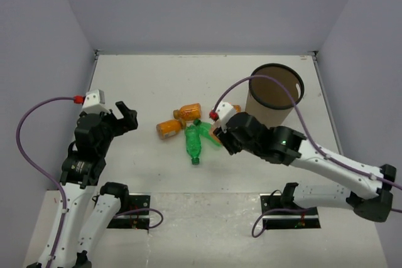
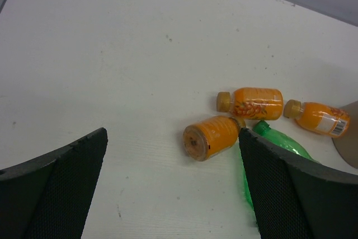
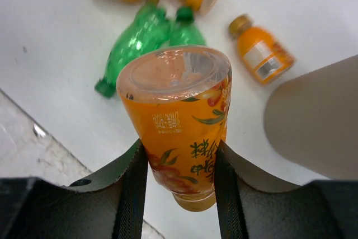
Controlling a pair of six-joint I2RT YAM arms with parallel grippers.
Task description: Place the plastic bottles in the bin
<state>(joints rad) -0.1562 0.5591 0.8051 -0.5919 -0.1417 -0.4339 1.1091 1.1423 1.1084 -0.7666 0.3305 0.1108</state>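
Note:
The left gripper moves toward the cluster of bottles and down onto the nearest orange bottle (image 2: 211, 137) next, as it lies below, to the gripper's right in the top view.
My right gripper (image 3: 179, 163) is shut on an orange labelled bottle (image 3: 180, 117), held cap-down above the table; in the top view the right gripper (image 1: 220, 132) is just left of the tall brown bin (image 1: 276, 92). Three other orange bottles (image 1: 188, 112) (image 1: 168, 129) (image 1: 236, 108) and two green bottles (image 1: 194, 144) (image 1: 208, 135) lie in a cluster mid-table. My left gripper (image 1: 125, 118) is open and empty, left of the cluster. In the left wrist view the nearest orange bottle (image 2: 211, 137) lies ahead between its fingers (image 2: 279, 183). No clear bottle shows.
The bin's side (image 3: 319, 121) shows at the right of the right wrist view. Pale purple-grey walls close the table on the left, back and right. The arm bases and their black mounting plates (image 1: 132, 214) sit at the near edge.

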